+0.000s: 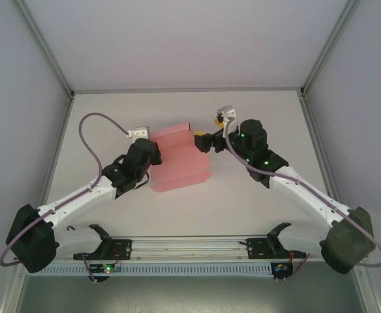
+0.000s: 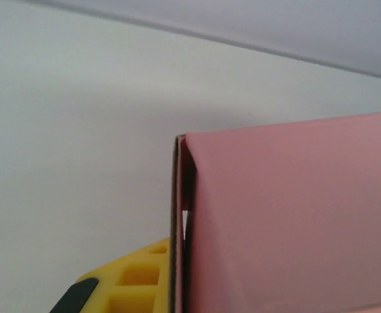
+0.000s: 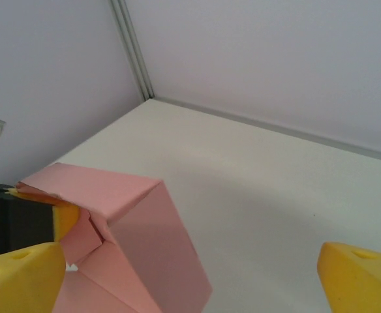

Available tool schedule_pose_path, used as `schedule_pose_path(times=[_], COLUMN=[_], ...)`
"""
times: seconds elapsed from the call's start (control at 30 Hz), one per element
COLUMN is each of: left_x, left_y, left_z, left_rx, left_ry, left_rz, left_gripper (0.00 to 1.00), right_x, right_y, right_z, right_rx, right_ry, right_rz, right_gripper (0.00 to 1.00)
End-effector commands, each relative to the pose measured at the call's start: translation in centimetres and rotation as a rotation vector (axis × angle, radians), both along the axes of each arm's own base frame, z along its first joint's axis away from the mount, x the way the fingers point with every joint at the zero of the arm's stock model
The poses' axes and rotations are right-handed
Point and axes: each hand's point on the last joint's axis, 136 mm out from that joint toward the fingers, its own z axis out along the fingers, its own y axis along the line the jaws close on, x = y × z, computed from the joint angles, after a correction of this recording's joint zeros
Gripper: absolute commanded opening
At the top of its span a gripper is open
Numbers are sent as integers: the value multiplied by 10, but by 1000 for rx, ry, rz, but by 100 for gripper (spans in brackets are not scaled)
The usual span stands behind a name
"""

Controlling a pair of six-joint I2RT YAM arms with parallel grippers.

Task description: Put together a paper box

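My left gripper should next swing toward my open right gripper, turning the held box, and let go of its side, because the box's far side [image 1: 171, 132] [image 2: 288, 208] is that way.
The pink paper box [image 1: 181, 163] is held partly folded over mid table by my left gripper, its far walls raised. My left gripper [image 1: 155, 145] sits at the box's left rear corner. In the left wrist view a yellow finger [image 2: 132, 280] presses against the folded edge of the paper box [image 2: 295, 215], and the pink panel hides the other finger. My right gripper [image 1: 203, 140] is at the box's right rear and stands wide open. In the right wrist view its yellow fingertips [image 3: 21, 277] are far apart. The raised wall of the paper box [image 3: 145, 248] stands between them, nearer the left one.
The white table [image 1: 256, 208] is enclosed by grey walls at the back and on both sides. A metal rail [image 1: 190, 244] with the arm bases runs along the near edge. A purple cable [image 1: 89, 140] loops over the left arm.
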Motion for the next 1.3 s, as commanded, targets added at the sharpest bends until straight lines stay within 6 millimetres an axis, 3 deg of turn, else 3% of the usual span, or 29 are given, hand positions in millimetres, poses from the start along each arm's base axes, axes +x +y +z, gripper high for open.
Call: schedule_pose_path(times=[0.0, 0.07, 0.2, 0.37, 0.67, 0.83, 1.03, 1.27], left_x=[7, 8, -3, 3, -9, 16, 43, 51], left_y=[10, 4, -24, -30, -42, -39, -49, -76], left_z=[9, 8, 6, 10, -20, -44, -74, -111], left_rx=[269, 326, 381, 505, 755, 900, 952, 953], left_ry=[-2, 46, 134, 143, 288, 426, 571, 637], left_rz=[-119, -212, -488, -623, -1061, -1141, -1208, -1311], left_gripper=[0, 0, 0, 0, 0, 0, 0, 0], right_x=[-15, -17, -18, -28, -35, -31, -28, -32], right_y=[-6, -16, -35, -46, -64, -74, -89, -100], right_z=[-9, -17, -33, -55, -79, -89, -104, -114], right_rx=[24, 4, -25, -52, -86, -107, -114, -106], right_ry=[84, 108, 147, 217, 268, 302, 334, 355], right_rz=[23, -10, -82, -87, -128, -161, -223, -237], right_gripper=[98, 98, 98, 98, 98, 98, 98, 98])
